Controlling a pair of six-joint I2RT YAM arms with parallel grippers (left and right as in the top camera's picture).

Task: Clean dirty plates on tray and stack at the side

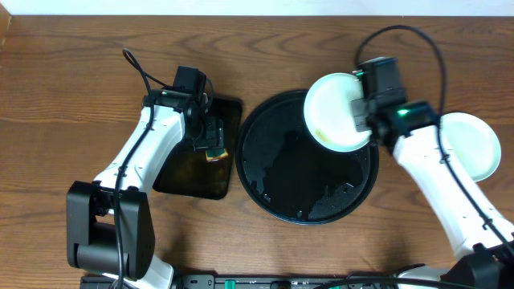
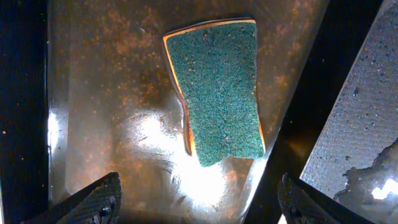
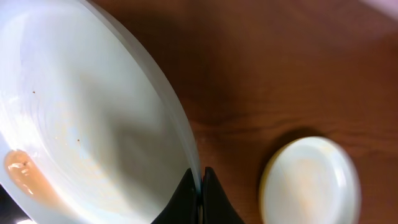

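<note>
I will move my right gripper to the right in the overhead view and down onto the plate stack point(image 1: 474, 144) and release the mint-white plate's rim, since that plate hangs over the round tray point(image 1: 277, 172).
My right gripper point(image 1: 359, 112) is shut on the rim of a pale mint-white plate point(image 1: 333, 111) and holds it tilted above the upper right of the round black tray point(image 1: 277, 172). The right wrist view shows the plate point(image 3: 87, 118) with a brown sauce smear at its lower left, pinched between my fingers point(image 3: 200, 186). Another plate lies on the wood at the right; it also shows in the right wrist view point(image 3: 309, 180). My left gripper point(image 2: 199, 199) is open above the teal-and-yellow sponge point(image 2: 217, 90), apart from it.
The sponge point(image 1: 215, 152) lies in a rectangular black tray point(image 1: 197, 181) left of the round tray, wet and speckled brown. The round tray's surface is wet. Bare wood-grain table point(image 1: 64, 96) lies around both trays.
</note>
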